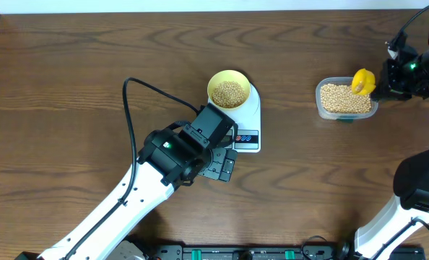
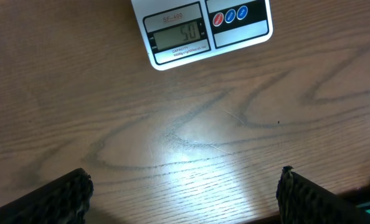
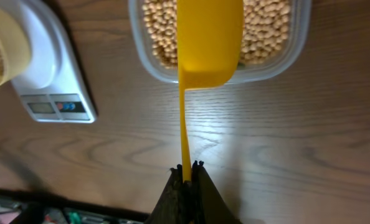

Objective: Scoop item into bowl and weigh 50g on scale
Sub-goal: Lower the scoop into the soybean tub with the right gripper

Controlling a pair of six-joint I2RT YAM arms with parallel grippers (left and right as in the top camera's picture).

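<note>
The scale shows the target weight, so my right gripper needs to move down toward the left in the overhead view, over the tub's beans, and release the scoop (image 3: 207, 43).
The pale-yellow bowl (image 1: 216, 81) stands on the white scale (image 1: 254, 108), partly filled with tan beans (image 1: 230, 93). In the left wrist view the scale (image 2: 235, 34) shows its display end, reading 50. My left gripper (image 2: 185, 180) hovers open over bare wood just in front of the scale, with nothing between its fingers. More beans (image 3: 266, 25) lie in a clear tub (image 1: 321, 92) at the right. My right gripper (image 3: 189, 167) is shut on the thin handle of a yellow scoop (image 3: 207, 43), whose cup hangs over the tub. The scale (image 3: 48, 81) and bowl (image 3: 1, 50) show at the left of the right wrist view.
A black cable (image 1: 149, 90) loops over the table left of the bowl. The left arm (image 1: 128, 202) crosses the front left. The right arm's base (image 1: 420, 180) stands at the front edge, right of centre. A dark rail (image 1: 243, 253) runs along the front edge.
</note>
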